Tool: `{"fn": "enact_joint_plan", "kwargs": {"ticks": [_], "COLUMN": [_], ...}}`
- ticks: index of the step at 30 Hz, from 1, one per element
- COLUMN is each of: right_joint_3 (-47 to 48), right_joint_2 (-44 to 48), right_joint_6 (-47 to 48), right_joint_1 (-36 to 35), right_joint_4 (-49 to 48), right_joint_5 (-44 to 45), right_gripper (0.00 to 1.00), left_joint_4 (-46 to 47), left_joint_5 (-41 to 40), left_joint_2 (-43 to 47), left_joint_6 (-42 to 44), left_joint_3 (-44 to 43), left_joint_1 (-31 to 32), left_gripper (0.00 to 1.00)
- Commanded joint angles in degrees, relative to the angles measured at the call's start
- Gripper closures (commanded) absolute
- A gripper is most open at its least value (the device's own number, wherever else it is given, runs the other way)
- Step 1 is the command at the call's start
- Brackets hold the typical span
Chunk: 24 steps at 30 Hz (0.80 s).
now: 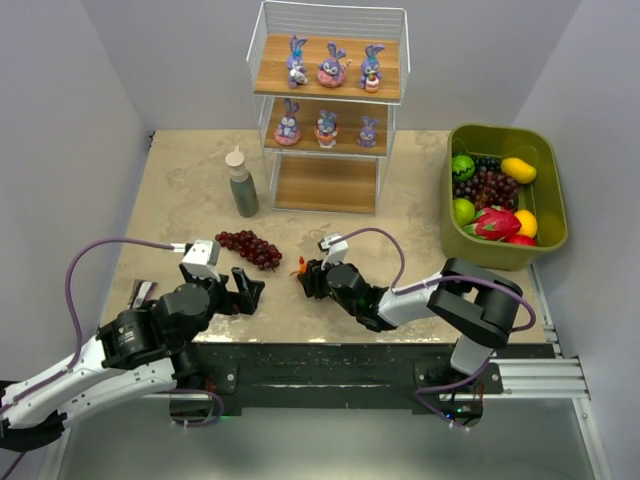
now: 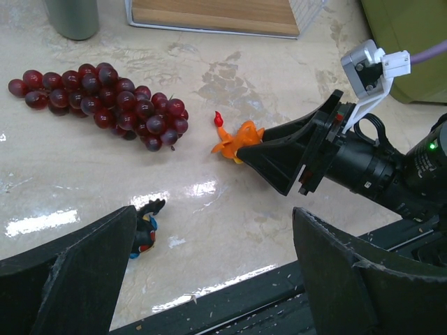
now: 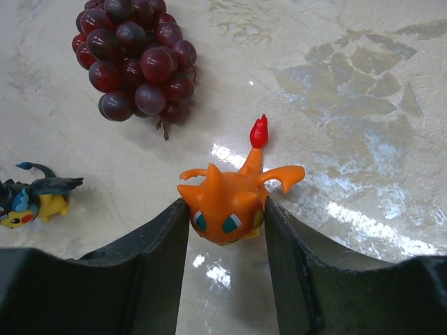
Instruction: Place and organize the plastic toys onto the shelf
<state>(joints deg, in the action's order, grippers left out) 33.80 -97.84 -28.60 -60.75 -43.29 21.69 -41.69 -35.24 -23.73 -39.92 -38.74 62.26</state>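
Note:
The orange creature [image 3: 227,202] goes outward from the tabletop next. My right gripper releases it on the near part of the shelf's bottom board, since that's bare.
My right gripper [image 1: 307,274] is shut on the orange creature [image 3: 227,202], with both fingers pressed against its head, low over the tabletop; it also shows in the left wrist view [image 2: 236,139]. The black, blue and yellow creature [image 2: 144,225] lies on the table just by the left finger of my open, empty left gripper [image 2: 215,220]; it also shows in the right wrist view [image 3: 33,199]. The shelf [image 1: 330,45] stands at the back centre. Three bunnies [image 1: 332,65] stand on its top board, three more [image 1: 326,128] on the middle board. The bottom board is bare.
A dark red grape bunch [image 1: 250,247] lies between the grippers and the shelf. A grey-green bottle [image 1: 241,183] stands left of the shelf. An olive-green fruit bin [image 1: 556,200] sits at the right edge.

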Motion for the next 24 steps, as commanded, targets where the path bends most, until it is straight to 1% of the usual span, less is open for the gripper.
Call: {"fn": "enact_joint_plan", "kwargs": {"ticks": [1,3,6,10,15,24], "right_joint_3": [2.6,2.8,3.3,4.2,5.4,11.6], "right_joint_2": [-0.7,-0.6,-0.7,-0.2,2.4,4.7], "right_joint_6": [-1.3,-1.7,-2.0,-2.2,-1.5,1.4], "right_joint_1": [-0.5,-0.4,-0.4,-0.4,-0.4,0.0], "right_joint_4": [-0.9,-0.4,0.5,2.0,5.4,14.2], "right_joint_5": [2.7,3.2,3.8,4.9,8.5,17.2], "right_gripper": [0.57,0.64,0.70,0.76,0.78,0.77], "left_joint_4": [0.6,0.6,0.6,0.6,0.6,0.6], "left_joint_5": [-1.8,-1.8,-1.8,-1.8,-1.8,-1.8], "left_joint_2": [0.5,0.6,0.5,0.5,0.6,0.6], "left_joint_6": [-1.1,-1.1,-1.1,-1.1,-1.0,-1.0], "left_joint_3": [-0.9,-0.9,-0.9,-0.9,-0.9,-1.0], "left_joint_1": [0.0,0.0,0.0,0.0,0.0,0.0], "left_gripper": [0.03,0.03,0.03,0.03,0.03,0.03]}}
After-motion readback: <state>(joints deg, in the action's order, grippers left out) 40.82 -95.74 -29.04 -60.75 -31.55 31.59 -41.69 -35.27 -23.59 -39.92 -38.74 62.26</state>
